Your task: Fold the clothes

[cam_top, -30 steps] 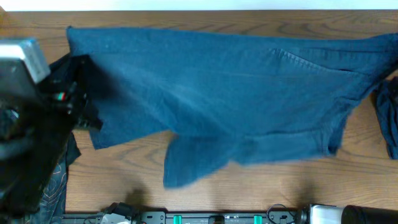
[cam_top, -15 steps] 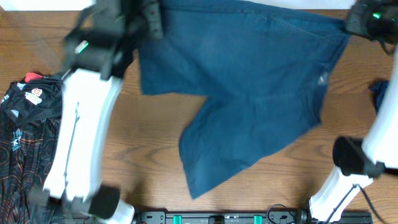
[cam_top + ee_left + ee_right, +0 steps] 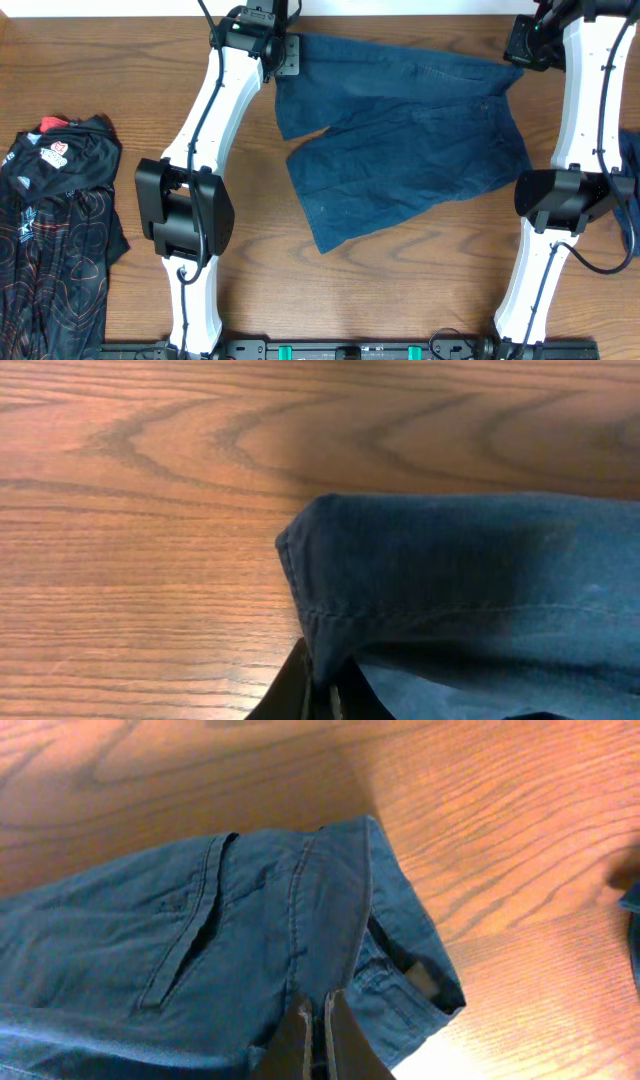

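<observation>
Next, the left gripper carries the shorts' pinched hem back toward the base, over the leg's near end point(image 3: 331, 236), to release it there, as that leg sticks out unfolded.
A pair of dark blue denim-like shorts point(image 3: 400, 140) lies spread across the far middle of the table, one leg pointing toward the near side. My left gripper point(image 3: 290, 55) is shut on their far left corner, a seamed hem point(image 3: 320, 610) pinched between the black fingers point(image 3: 300, 695). My right gripper point(image 3: 518, 48) is shut on the far right corner, at the waistband point(image 3: 400, 950) beside a slit pocket point(image 3: 185, 955). A black jersey point(image 3: 55, 230) with thin red lines and a white-red logo lies crumpled at the left edge.
More dark blue cloth point(image 3: 630, 190) shows at the right edge, also seen as a sliver of cloth point(image 3: 630, 895) in the right wrist view. Both white arms reach from the near edge to the far edge. Bare wood point(image 3: 400, 290) lies on the near side of the shorts.
The shorts were held up close to the camera, wide and blurred. They have come down and away to the far side, now lying spread on the table with both arms stretched out.
</observation>
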`<state>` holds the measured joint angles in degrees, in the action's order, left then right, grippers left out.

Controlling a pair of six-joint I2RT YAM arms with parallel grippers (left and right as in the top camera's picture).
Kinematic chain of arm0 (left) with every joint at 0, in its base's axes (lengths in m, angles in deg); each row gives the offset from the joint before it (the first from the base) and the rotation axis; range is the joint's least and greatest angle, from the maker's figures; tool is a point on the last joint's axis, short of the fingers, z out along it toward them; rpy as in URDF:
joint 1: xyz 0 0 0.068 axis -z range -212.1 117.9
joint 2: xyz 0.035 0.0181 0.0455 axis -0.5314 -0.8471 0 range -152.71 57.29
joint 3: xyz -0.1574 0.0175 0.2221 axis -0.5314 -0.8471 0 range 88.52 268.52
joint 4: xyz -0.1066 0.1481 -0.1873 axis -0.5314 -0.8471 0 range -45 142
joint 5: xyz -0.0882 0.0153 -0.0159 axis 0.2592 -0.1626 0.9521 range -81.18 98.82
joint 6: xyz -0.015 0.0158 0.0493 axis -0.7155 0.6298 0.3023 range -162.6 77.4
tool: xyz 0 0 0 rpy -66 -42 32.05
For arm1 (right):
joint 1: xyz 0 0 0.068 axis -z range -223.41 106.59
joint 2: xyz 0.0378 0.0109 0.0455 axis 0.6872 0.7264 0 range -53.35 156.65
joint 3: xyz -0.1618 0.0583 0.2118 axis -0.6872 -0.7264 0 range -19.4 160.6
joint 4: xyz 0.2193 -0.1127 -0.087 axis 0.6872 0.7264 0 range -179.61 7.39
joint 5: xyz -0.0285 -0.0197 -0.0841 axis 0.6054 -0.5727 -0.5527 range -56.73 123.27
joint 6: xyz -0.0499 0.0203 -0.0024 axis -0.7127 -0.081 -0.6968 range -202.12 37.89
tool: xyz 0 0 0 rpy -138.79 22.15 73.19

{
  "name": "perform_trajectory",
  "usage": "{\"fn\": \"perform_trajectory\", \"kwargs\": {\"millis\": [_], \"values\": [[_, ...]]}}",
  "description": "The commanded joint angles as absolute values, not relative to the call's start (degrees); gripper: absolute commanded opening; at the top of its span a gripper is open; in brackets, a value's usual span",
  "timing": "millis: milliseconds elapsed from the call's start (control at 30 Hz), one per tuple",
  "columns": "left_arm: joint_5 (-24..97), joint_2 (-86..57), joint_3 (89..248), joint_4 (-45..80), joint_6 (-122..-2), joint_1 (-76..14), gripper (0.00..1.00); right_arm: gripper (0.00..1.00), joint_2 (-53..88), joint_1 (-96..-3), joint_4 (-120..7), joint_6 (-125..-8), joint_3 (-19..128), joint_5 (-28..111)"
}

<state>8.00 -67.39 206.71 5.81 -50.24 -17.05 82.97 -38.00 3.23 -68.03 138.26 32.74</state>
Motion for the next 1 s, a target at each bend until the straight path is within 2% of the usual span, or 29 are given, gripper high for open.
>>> {"fn": "perform_trajectory", "kwargs": {"millis": [0,267,600,967], "values": [[8.4,-65.8,207.2,4.8,-50.3,-17.5,0.06,0.01,82.3,-36.9,3.2,-67.4,138.6,30.0],[8.9,-64.0,207.2,-3.9,-50.2,-14.4,0.06,0.01,82.3,-35.1,7.7,-67.4,138.6,28.5],[9.9,-62.7,207.2,-18.3,-54.8,-5.6,0.06,0.01,81.5,-35.1,7.7,-70.3,138.3,29.2],[9.2,-56.1,206.8,-18.8,-57.8,-2.2,0.06,0.01,77.5,-34.9,7.7,-70.4,138.2,30.6]]}}
